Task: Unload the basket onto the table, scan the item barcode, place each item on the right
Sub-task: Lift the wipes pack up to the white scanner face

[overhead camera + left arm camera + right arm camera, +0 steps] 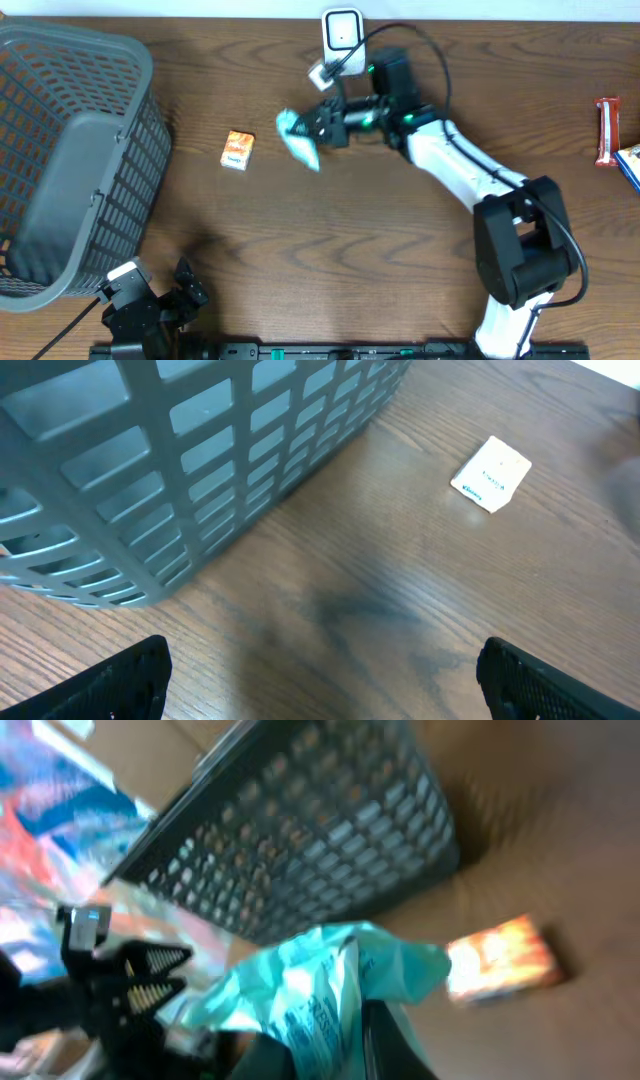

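My right gripper moves outward past the scanner [342, 32] next, to the right in the overhead view, then down to release, since bare wood shows [582, 135] beside the red bar.
The item is a teal plastic packet [298, 138] with dark print, held just above the table left of centre. My right gripper [318, 125] is shut on it. In the right wrist view the crumpled packet [320, 985] fills the space between the dark fingers of the right gripper [330, 1050]. A white barcode scanner [342, 32] stands at the table's back edge, just behind and to the right of the packet. My left gripper [175, 295] rests at the front left. In the left wrist view the left gripper [320, 685] is open, with only bare wood between its fingers.
A grey mesh basket [70, 150] fills the left side of the table and looms close in the left wrist view [200, 450]. A small orange box [237, 150] lies between basket and packet. A red bar [606, 130] and a blue item [630, 165] sit at the right edge.
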Robot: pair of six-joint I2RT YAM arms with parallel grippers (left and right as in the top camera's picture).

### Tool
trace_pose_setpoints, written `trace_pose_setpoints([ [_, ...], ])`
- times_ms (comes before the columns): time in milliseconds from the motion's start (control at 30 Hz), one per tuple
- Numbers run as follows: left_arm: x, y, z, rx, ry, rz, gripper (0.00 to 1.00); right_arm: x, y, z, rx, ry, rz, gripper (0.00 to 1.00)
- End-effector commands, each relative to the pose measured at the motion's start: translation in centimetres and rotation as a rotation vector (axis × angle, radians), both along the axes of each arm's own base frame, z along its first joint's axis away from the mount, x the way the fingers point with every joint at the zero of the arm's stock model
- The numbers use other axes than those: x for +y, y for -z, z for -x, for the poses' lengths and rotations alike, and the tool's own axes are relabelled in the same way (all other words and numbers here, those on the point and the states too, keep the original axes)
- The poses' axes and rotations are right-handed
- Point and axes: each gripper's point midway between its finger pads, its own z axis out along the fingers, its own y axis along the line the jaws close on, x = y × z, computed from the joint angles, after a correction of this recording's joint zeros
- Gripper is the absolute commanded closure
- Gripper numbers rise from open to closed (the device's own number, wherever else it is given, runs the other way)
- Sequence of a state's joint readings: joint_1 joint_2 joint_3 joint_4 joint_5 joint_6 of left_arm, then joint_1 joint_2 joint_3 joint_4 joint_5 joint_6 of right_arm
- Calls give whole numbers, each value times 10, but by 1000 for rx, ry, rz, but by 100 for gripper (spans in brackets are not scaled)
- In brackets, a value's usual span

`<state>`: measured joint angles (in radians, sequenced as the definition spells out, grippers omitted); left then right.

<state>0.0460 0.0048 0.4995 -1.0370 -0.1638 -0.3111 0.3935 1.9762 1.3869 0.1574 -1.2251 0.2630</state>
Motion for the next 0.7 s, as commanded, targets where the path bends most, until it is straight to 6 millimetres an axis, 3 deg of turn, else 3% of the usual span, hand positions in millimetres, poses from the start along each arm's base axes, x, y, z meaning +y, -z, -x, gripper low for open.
trace_pose_setpoints([
  [0,1,-1,0,-3,-8,-2,2,-14,-20,-14,-100,7,-61,99],
  [200,1,-1,0,-3,-8,-2,2,-20,-35,-48,-330,93,-161,99],
  [367,1,-1,0,-3,-8,-2,2,-40,-28,-97,-284,310,-253,99],
  [500,1,-1,0,-3,-8,-3,2,-68,-16,-140,-208,485,-379,99],
  [667,1,-1,0,-3,-8,-2,2,-84,-7,-187,-189,521,-541,99],
])
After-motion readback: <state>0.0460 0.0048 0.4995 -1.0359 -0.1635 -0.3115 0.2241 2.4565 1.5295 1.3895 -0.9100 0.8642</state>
